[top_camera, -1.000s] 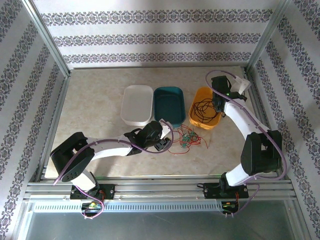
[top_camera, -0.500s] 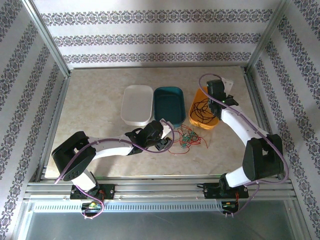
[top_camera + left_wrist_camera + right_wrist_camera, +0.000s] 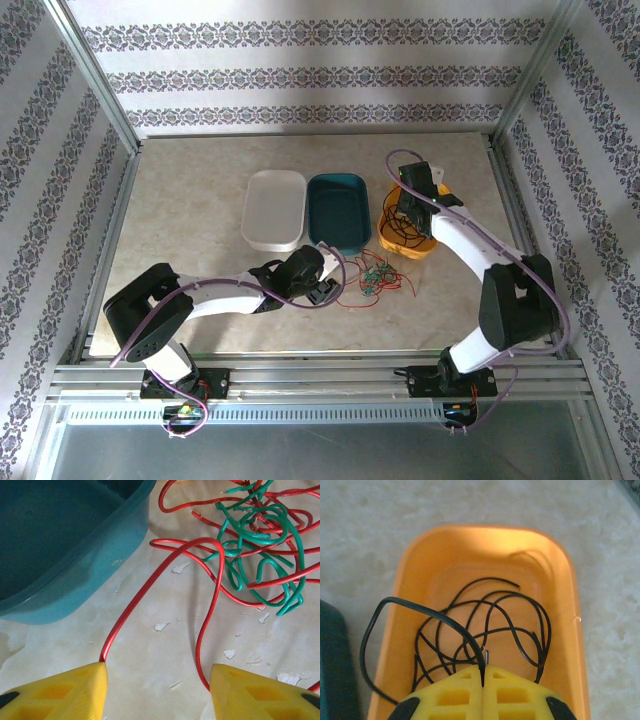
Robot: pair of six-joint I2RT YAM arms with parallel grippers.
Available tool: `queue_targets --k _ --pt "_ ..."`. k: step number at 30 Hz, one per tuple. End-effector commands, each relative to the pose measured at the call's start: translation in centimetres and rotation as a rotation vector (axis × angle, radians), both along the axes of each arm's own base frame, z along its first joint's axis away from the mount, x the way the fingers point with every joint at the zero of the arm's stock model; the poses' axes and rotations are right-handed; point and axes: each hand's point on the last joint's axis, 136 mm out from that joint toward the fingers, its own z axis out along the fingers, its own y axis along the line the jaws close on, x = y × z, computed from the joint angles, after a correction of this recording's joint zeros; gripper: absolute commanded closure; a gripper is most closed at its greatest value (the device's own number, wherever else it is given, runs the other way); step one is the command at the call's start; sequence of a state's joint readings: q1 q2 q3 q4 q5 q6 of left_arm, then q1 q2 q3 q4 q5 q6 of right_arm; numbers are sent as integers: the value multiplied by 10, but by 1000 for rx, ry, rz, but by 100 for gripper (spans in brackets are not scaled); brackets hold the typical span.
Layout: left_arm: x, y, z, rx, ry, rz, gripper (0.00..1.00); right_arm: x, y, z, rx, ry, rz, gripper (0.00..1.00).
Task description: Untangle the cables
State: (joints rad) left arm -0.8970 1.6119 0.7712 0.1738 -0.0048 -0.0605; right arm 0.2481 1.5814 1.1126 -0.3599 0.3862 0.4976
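Note:
My right gripper carries the black cable down to the orange bin's coils next, with the cable's overhanging loop on the side facing the teal bin (image 3: 60, 545).
A tangle of red and green cables (image 3: 375, 278) lies on the table in front of the bins; close up, the green loops (image 3: 260, 545) knot with red ones, and one long red cable (image 3: 165, 575) arcs back between my left fingers. My left gripper (image 3: 157, 687) is open, its yellow fingertips resting either side of that red loop, beside the teal bin (image 3: 60, 545). My right gripper (image 3: 483, 677) is shut on a black cable (image 3: 430, 612) above the orange bin (image 3: 415, 570), where several more black cables (image 3: 500, 625) lie coiled.
A white bin (image 3: 273, 209), the teal bin (image 3: 338, 211) and the orange bin (image 3: 432, 247) stand in a row mid-table. Metal frame rails (image 3: 300, 375) run along the near edge and both sides. Bare marble surface (image 3: 190, 210) lies to the left.
My right arm has swung left from the orange bin's right edge to over the bin, carrying the black cable. The left arm has barely moved.

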Motion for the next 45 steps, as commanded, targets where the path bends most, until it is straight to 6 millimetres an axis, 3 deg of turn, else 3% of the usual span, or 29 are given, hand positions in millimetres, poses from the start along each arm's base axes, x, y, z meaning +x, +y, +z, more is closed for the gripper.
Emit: queue_targets --k 1,7,10,12,14,18,21,25,30,34,39,45 --pt "-2 -5 14 -48 -30 4 44 -8 -17 -17 22 81 -109 100" --pt "-4 -1 14 -47 -32 12 44 -18 -49 -39 33 148 -294 100" --pt "-4 0 15 -46 -34 13 44 -15 -48 -38 61 143 -291 100" --pt "-5 0 16 -50 -33 11 44 -8 -38 -32 98 106 -228 75" --pt "-6 -3 18 -60 -30 1 43 -5 -34 -19 107 64 -198 62" --pt "-13 -15 25 -100 -17 -69 43 -15 -31 8 77 -3 -152 55" --pt "-13 -21 31 -117 -20 -89 42 -33 -29 27 56 -47 -116 54" --pt "-11 -31 35 -130 -28 -121 41 -66 -1 33 113 -68 18 53" --pt "-6 -38 37 -129 -38 -136 41 -116 75 9 297 25 373 54" --pt "-1 -38 40 -146 -54 -106 41 -155 106 -19 361 142 510 53" --pt "9 -37 48 -200 -48 -46 41 -169 102 -54 353 241 462 54" --pt "13 -32 53 -216 -48 -25 40 -172 96 -72 315 288 437 55"
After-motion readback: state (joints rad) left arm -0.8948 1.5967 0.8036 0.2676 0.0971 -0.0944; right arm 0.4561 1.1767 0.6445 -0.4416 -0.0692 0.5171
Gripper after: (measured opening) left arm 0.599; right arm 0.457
